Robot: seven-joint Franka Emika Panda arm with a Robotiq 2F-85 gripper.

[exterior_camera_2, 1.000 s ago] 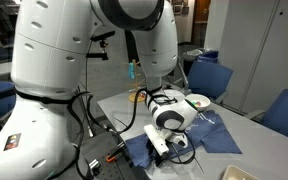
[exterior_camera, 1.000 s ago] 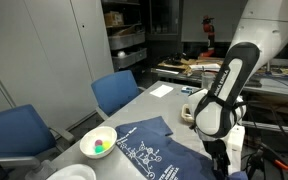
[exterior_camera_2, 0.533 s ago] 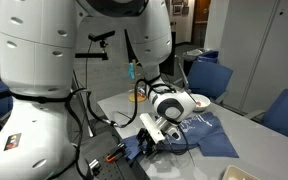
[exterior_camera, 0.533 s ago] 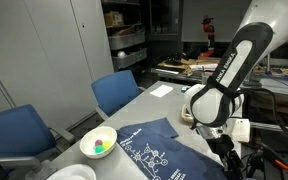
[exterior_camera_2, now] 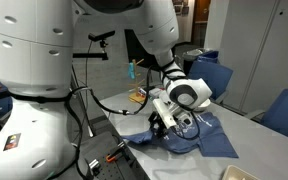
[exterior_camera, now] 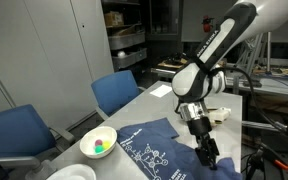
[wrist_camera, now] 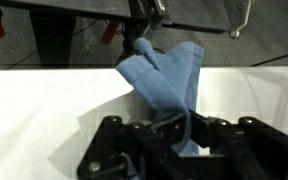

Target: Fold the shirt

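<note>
My gripper should next carry the pinched fold outward over the shirt's flat far part (exterior_camera: 159,132) and release it, as that part lies outward of my gripper.
The dark navy shirt (exterior_camera: 156,152) with a white printed graphic lies on the white table in both exterior views (exterior_camera_2: 212,139). My gripper (exterior_camera: 205,156) is shut on an edge of the shirt and holds that part lifted above the table (exterior_camera_2: 162,124). In the wrist view the blue cloth (wrist_camera: 169,80) runs up from between the jaws (wrist_camera: 174,128), with its far end hanging at the table edge.
A white bowl (exterior_camera: 98,142) with small coloured items stands beside the shirt; it also shows behind the arm (exterior_camera_2: 200,101). Blue chairs (exterior_camera: 119,92) stand along the table side. A paper (exterior_camera: 160,90) lies farther along the table (exterior_camera: 144,110). Cables and equipment sit below the table edge (exterior_camera_2: 109,160).
My gripper has moved inward over the table, carrying the gripped shirt edge up and across. The arm has swung from low at the table edge to higher above the shirt.
</note>
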